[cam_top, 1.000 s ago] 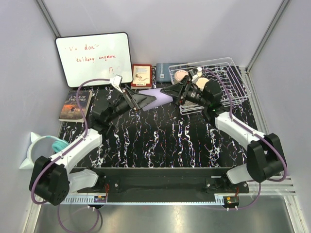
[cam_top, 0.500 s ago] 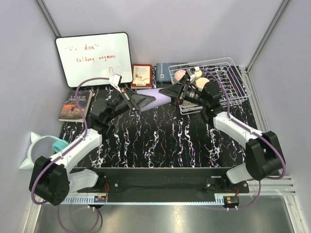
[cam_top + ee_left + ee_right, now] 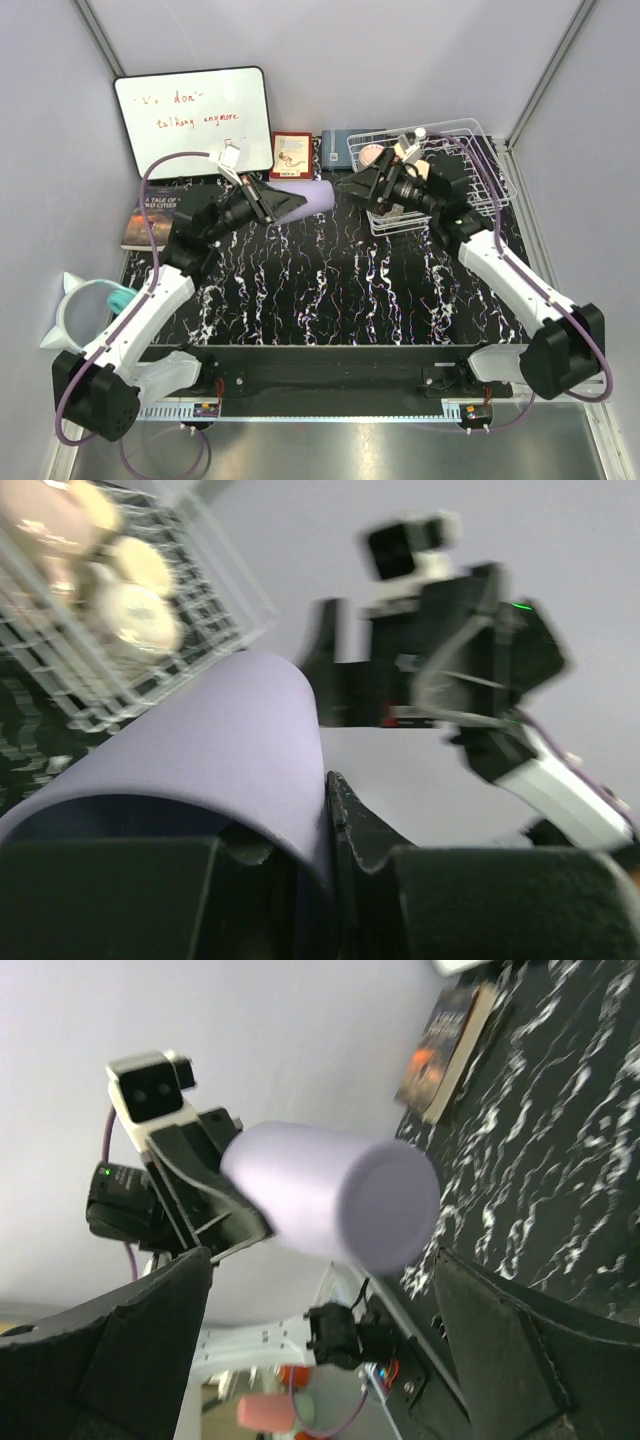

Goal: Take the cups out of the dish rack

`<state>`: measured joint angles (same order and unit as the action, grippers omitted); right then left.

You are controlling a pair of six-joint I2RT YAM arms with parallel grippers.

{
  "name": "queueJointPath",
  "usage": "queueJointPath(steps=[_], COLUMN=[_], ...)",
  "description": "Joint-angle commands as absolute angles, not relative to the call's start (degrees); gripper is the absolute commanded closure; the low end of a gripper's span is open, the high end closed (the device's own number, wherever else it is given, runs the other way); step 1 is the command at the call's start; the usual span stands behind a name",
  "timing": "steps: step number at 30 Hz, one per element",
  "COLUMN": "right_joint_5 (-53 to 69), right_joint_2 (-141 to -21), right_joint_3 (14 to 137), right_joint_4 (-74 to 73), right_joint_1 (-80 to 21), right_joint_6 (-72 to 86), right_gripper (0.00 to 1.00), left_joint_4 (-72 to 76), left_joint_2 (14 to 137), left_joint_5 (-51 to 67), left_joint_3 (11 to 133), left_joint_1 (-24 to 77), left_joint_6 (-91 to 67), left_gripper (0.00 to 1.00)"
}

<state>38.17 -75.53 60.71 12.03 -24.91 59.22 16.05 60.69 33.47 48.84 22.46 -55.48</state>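
Note:
The cup is sideways, so the left gripper will swing toward the whiteboard, turn the cup upright and bring it down to release on the tabletop beside the brown book.
My left gripper (image 3: 288, 204) is shut on the rim wall of a lavender cup (image 3: 314, 196), held on its side above the black marbled table (image 3: 330, 290). In the left wrist view the cup (image 3: 200, 750) is pinched at my left gripper (image 3: 326, 815). My right gripper (image 3: 352, 184) is open and empty, a short gap to the right of the cup. In the right wrist view the cup (image 3: 330, 1200) lies beyond my right gripper (image 3: 320, 1350). The white wire dish rack (image 3: 470, 165) at the back right holds cream and pink cups (image 3: 373, 156), which also show in the left wrist view (image 3: 130, 620).
A whiteboard (image 3: 193, 115) leans at the back left. A red book (image 3: 291, 155) and a blue box (image 3: 335, 143) stand beside the rack. Another book (image 3: 150, 212) lies at the left edge. White cat-ear headphones with teal ear pads sit off the table's left.
The two grippers were together at the lavender cup. My left gripper has drawn back to the left with the cup, and my right gripper has let go and moved back towards the rack.

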Motion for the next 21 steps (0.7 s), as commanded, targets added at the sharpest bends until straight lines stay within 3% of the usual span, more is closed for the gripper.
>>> queueJointPath(steps=[1,5,8,13,21], right_joint_5=[26.40,9.81,1.07,-3.42,-6.59], right_joint_2=[-70.40,-71.45,-72.16,-71.55,-68.38], right_joint_3=[68.28,76.37,76.73,73.66,70.67], right_joint_4=[-5.75,-28.24,-35.39,-39.11,-42.71], right_joint_1=[-23.29,-23.29,-23.29,-23.29,-23.29], right_joint_6=[49.68,38.27,35.52,34.89,33.40], right_gripper=[0.00,0.00,0.00,0.00,0.00], left_joint_4=[-0.05,-27.07,-39.93,-47.37,-56.07], left_joint_2=[60.38,66.25,75.91,91.65,113.61], left_joint_5=[24.74,9.26,-3.39,-15.18,-21.00], left_joint_3=[55.01,66.42,78.28,92.96,110.20], left_joint_1=[17.86,14.68,13.62,12.57,7.83], left_joint_6=[-47.39,-37.47,-33.07,-28.92,-27.42], left_gripper=[1.00,1.00,1.00,1.00,1.00])
